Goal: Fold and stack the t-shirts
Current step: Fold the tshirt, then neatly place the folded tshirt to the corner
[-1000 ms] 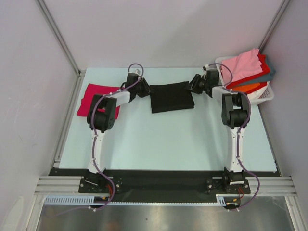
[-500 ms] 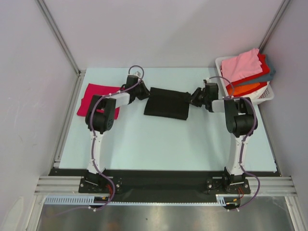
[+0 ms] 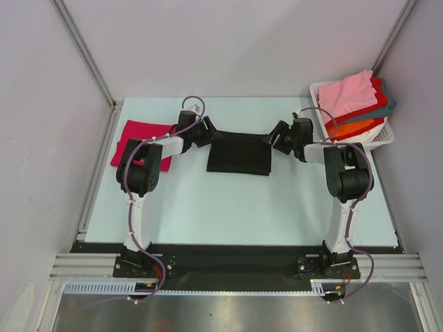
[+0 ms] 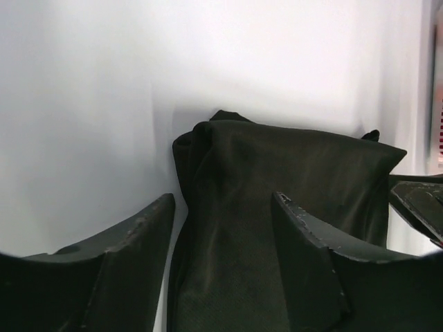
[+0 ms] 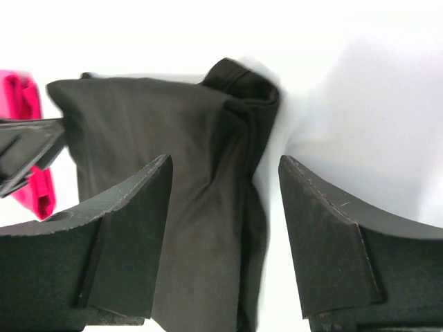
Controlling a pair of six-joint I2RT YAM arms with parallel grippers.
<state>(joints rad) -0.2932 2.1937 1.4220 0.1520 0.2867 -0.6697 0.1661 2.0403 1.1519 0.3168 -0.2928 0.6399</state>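
My left gripper slides outward to the black t-shirt's far corner [image 3: 217,133] [image 4: 199,140] on the magenta-red shirt's side and closes next, since that corner lies beyond its open fingers.
A black t-shirt [image 3: 239,153] lies folded into a rectangle at the back middle of the table. My left gripper [image 3: 212,133] is at its left far corner, open, its fingers standing either side of the cloth edge [image 4: 291,173]. At the right far corner my right gripper [image 3: 272,137] is open too, and the bunched black corner [image 5: 228,104] lies loose between its fingers. A magenta-red t-shirt [image 3: 138,142] lies folded at the far left, also in the right wrist view [image 5: 28,104].
A white slatted basket [image 3: 385,137] stands at the back right corner, piled with a pink shirt [image 3: 349,93] over red, orange and teal ones. Grey walls close in the table on three sides.
Both grippers drew the black shirt a little toward the near side. They shut on the cloth, then opened and let it go.
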